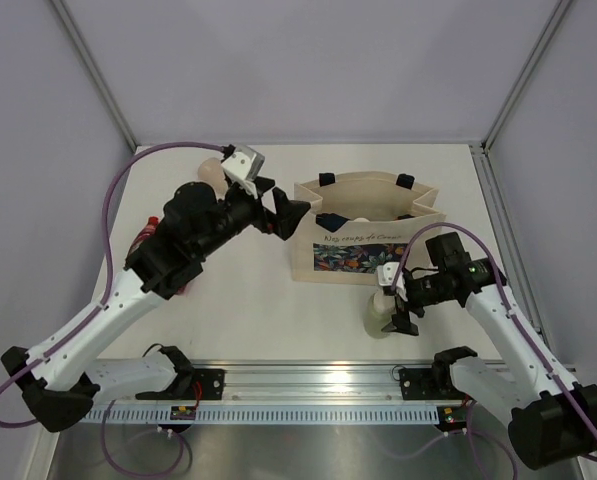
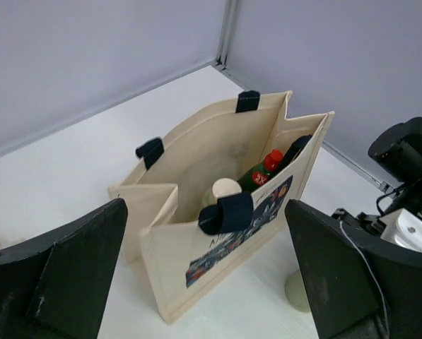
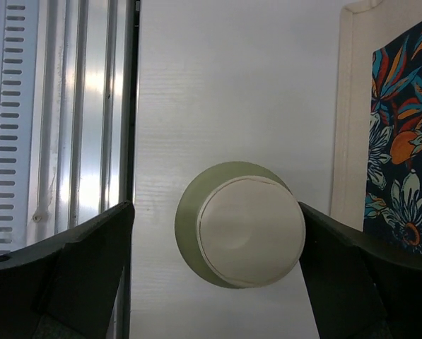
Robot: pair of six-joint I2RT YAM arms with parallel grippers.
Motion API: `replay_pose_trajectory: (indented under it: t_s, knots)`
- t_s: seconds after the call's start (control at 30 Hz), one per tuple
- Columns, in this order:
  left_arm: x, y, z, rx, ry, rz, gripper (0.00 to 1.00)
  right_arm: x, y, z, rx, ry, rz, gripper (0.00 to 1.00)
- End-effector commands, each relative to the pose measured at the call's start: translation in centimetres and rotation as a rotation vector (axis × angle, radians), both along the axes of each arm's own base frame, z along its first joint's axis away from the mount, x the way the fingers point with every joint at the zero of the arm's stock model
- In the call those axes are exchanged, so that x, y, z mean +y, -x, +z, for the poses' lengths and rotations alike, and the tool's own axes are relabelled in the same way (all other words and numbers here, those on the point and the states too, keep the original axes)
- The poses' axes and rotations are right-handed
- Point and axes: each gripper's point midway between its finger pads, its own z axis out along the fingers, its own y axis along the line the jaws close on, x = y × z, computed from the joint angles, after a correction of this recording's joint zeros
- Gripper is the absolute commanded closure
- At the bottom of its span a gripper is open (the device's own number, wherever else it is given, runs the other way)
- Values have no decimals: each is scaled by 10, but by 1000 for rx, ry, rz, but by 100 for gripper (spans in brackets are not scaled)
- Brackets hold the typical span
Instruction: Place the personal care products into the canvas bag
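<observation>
My right gripper lowers past the cream cap around the bottle's pale green body (image 1: 374, 321) (image 3: 188, 224) next, since its open fingers already straddle the cream cap.
The cream canvas bag (image 1: 363, 245) with navy handles stands upright mid-table, mouth open. Inside it I see a green bottle with a red cap (image 2: 264, 171) and a pale cylinder with a cream cap (image 2: 225, 189). My left gripper (image 1: 286, 210) hangs open and empty just off the bag's left end, looking into the canvas bag (image 2: 196, 162). A pale green bottle with a cream cap (image 3: 249, 229) stands in front of the bag, at its right end. My right gripper (image 3: 214, 275) is open above this bottle (image 1: 379, 318), one finger on each side of the cap.
A beige bottle (image 1: 210, 170) lies at the back left, partly behind the left arm. A red bottle (image 1: 150, 232) shows beside the left arm's elbow. The metal rail (image 3: 55, 106) runs along the near edge, close to the right gripper (image 1: 393, 308).
</observation>
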Motion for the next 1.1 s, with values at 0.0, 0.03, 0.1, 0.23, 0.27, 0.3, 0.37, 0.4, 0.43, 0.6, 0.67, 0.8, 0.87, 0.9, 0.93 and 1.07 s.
replay_pose_trajectory:
  t_s: [0.0,0.03,0.1,0.23,0.27,0.3,0.37,0.4,0.43,0.6,0.67,0.8,0.87,0.9,0.93,1.07]
  knots:
    - [21,-2,-26,59,9,105,1,-6,-11,-27,97,104,-141,1]
    - [28,3,-21,52,28,114,1,-3,-15,-27,74,105,-138,1]
    - [34,4,-31,67,26,140,1,-4,-21,-26,55,117,-174,1]
    - [40,7,-34,76,44,158,1,-7,-30,-21,2,126,-211,0]
    - [40,7,-35,79,48,158,1,-8,-29,-21,-2,130,-211,1]
    - [40,7,-36,80,49,158,1,-9,-27,-18,-22,127,-205,0]
    - [40,7,-38,85,48,159,1,-11,-21,-16,-24,123,-203,0]
    - [40,8,-39,85,48,159,1,-10,-18,-11,-44,107,-205,0]
    - [40,8,-39,85,48,157,1,-11,-16,-12,-41,104,-211,0]
    - [36,6,-46,95,42,149,1,-17,-24,-20,-33,127,-297,1]
    - [35,6,-46,98,45,148,1,-14,-25,-21,-10,128,-288,1]
    - [34,6,-49,105,43,144,1,-5,-29,-28,63,117,-263,0]
    - [36,6,-49,107,46,150,1,-2,-32,-31,74,112,-255,1]
    - [36,7,-51,110,45,150,1,0,-32,-32,77,106,-244,3]
    - [38,8,-50,109,51,155,1,0,-33,-32,79,105,-245,5]
    - [43,9,-54,114,59,174,1,2,-28,-32,87,93,-215,28]
